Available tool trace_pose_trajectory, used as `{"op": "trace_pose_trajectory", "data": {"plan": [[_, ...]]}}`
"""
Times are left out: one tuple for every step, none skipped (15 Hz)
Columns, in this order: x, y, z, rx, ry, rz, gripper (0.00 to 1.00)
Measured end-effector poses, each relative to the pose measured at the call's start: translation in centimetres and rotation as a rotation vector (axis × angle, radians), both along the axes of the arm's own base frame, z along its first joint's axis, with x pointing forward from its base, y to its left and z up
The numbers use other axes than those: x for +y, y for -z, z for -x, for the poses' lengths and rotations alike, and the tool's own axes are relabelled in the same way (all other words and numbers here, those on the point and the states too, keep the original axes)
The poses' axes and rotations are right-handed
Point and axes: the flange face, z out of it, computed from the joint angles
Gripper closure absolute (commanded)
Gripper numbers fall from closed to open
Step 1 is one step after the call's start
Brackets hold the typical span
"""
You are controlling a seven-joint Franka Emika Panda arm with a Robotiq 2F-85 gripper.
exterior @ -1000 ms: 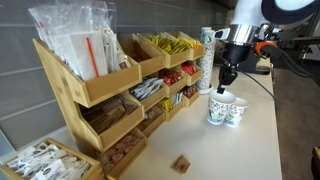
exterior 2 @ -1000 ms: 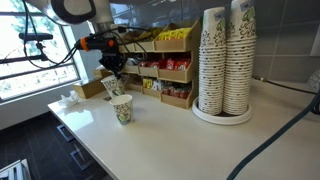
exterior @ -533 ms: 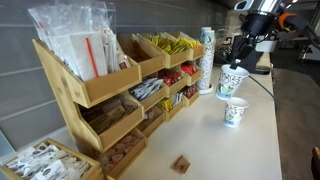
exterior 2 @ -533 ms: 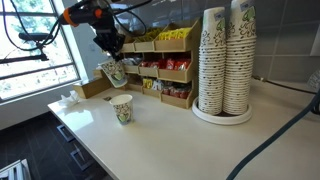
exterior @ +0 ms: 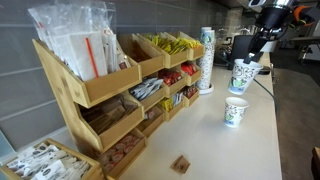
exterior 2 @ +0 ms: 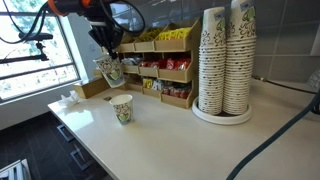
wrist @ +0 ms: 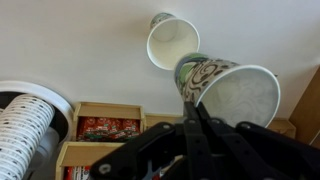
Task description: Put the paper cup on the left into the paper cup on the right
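My gripper holds the cup with its base clear of the second paper cup's opening (wrist: 173, 43), so next my gripper will move down and toward that opening and release the held cup there.
My gripper (exterior: 249, 52) (exterior 2: 109, 52) (wrist: 190, 102) is shut on the rim of a patterned paper cup (exterior: 242, 76) (exterior 2: 110, 71) (wrist: 228, 88) and holds it tilted in the air. A second paper cup (exterior: 235, 111) (exterior 2: 121, 108) (wrist: 172, 41) stands upright on the white counter (exterior: 215, 150) (exterior 2: 180, 140), below and beside the held cup. The two cups are apart.
A wooden rack (exterior: 110, 90) (exterior 2: 165, 75) with packets and sachets lines the wall side of the counter. Tall stacks of paper cups (exterior 2: 225, 60) (wrist: 25, 125) stand on a round tray. A small brown packet (exterior: 181, 163) lies on the counter.
My gripper, already shut on one of the two cups, raised it further; it now hangs tilted, higher and a little aside. The other cup stayed put.
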Motion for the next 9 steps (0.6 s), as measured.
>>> {"op": "trace_pose_trajectory", "data": {"plan": [[-0.3, 0.3, 0.2, 0.012, 0.007, -0.006, 0.99], [-0.6, 0.6, 0.3, 0.023, 0.012, -0.012, 0.99], [-0.9, 0.9, 0.4, 0.034, 0.017, -0.017, 0.99], [-1.1, 1.3, 0.5, 0.046, 0.021, -0.021, 0.99], [-1.3, 1.7, 0.6, 0.057, 0.025, -0.025, 0.99], [-1.5, 2.1, 0.7, 0.067, 0.029, -0.028, 0.99], [-1.6, 2.4, 0.7, 0.075, 0.033, -0.03, 0.99], [-1.7, 2.7, 0.7, 0.082, 0.035, -0.03, 0.99], [-1.8, 3.0, 0.6, 0.088, 0.038, -0.031, 0.99]]}}
